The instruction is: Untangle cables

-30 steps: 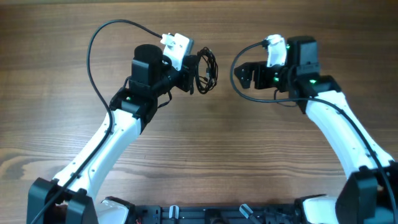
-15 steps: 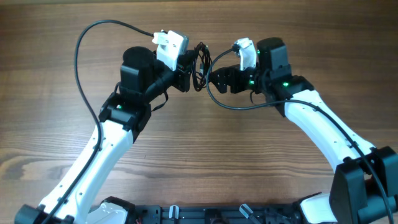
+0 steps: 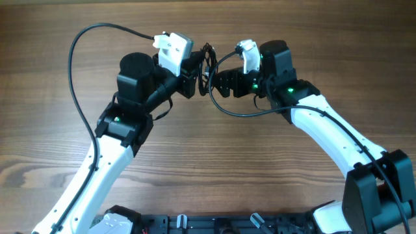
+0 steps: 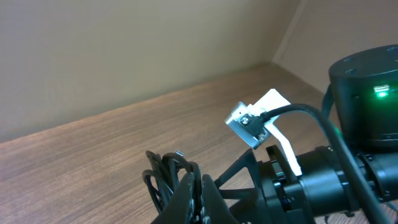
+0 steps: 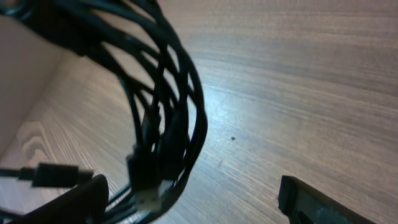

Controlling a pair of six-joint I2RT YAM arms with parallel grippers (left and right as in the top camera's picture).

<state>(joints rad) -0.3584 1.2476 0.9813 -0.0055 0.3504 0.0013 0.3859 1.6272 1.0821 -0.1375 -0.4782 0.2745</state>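
My left gripper is at the cables and should next pull to the left in the overhead view, away from the bundle (image 3: 207, 70) (image 4: 164, 176), and let the cables go, because loops hang between the spread fingers of my right gripper.
The cables (image 3: 207, 64) are a bundle of thin black loops held up off the wooden table (image 3: 214, 162). My left gripper (image 3: 197, 73) is shut on the bundle; in the left wrist view its fingers (image 4: 202, 194) pinch the loops (image 4: 163, 177) from below. My right gripper (image 3: 218, 80) is open, right beside the bundle. In the right wrist view the loops (image 5: 168, 99) hang between its spread fingers (image 5: 193, 205), nearer the left finger, with a small plug end (image 5: 148, 191) at the bottom.
The thicker black arm cables (image 3: 75, 78) (image 3: 240, 114) arc over the left arm and under the right wrist. The right arm's wrist and white camera mount (image 4: 261, 121) fill the right of the left wrist view. Robot bases sit at the front edge (image 3: 214, 224).
My right arm has swung left until its open gripper reaches the bundle. My left arm has risen, still holding the cables.
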